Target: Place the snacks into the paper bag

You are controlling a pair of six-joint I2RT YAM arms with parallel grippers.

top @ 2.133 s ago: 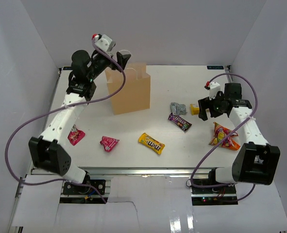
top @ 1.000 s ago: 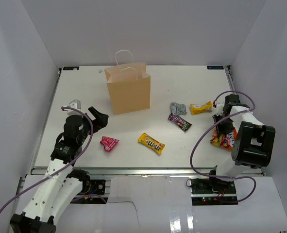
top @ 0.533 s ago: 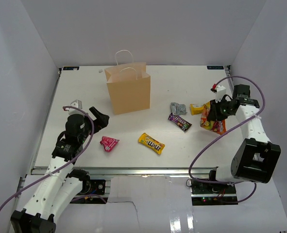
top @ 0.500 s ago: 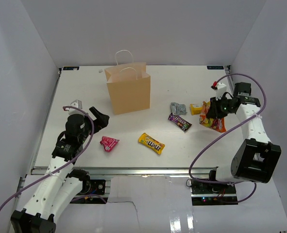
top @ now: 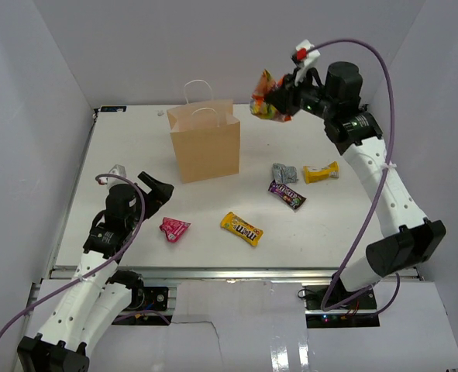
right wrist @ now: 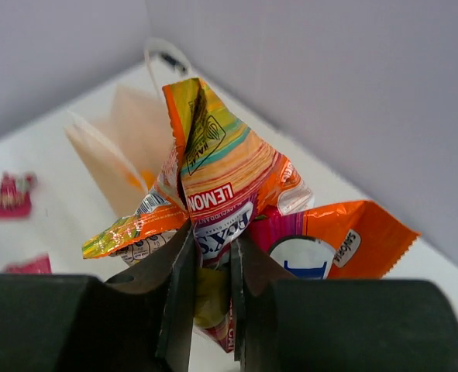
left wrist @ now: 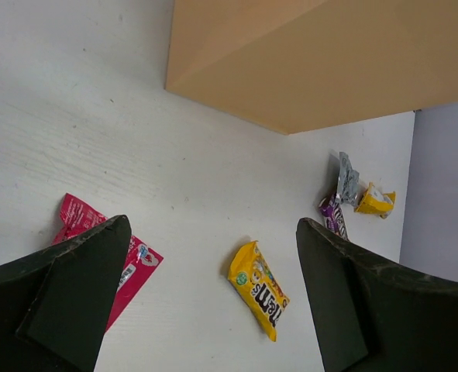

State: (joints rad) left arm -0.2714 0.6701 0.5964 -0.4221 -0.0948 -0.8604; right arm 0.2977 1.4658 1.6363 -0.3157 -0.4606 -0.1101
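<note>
I will carry the packets to the left in the top view with my right gripper, over the bag's opening (top: 205, 118) (right wrist: 133, 155), which is that way, and release them inside.
The tan paper bag (top: 205, 147) stands upright at the back left, its mouth open. My right gripper (top: 285, 96) hangs high in the air to the right of the bag's top. It is shut (right wrist: 211, 249) on a crumpled orange and multicoloured packet (right wrist: 213, 163). My left gripper (top: 156, 189) is open (left wrist: 213, 226) low over the table, holding nothing. A pink packet (top: 174, 228) and a yellow packet (top: 241, 228) lie in front of it.
A purple-brown packet (top: 287, 194), a silver packet (top: 283, 172) and a small yellow packet (top: 320, 172) lie right of centre. White walls close in the table on three sides. The bag's white cord handles (top: 198, 87) stick up above its rim.
My right gripper has carried the bunched packet from the table's right side up and back-left, to beside the bag's top. The left arm has come down and moved across the table.
</note>
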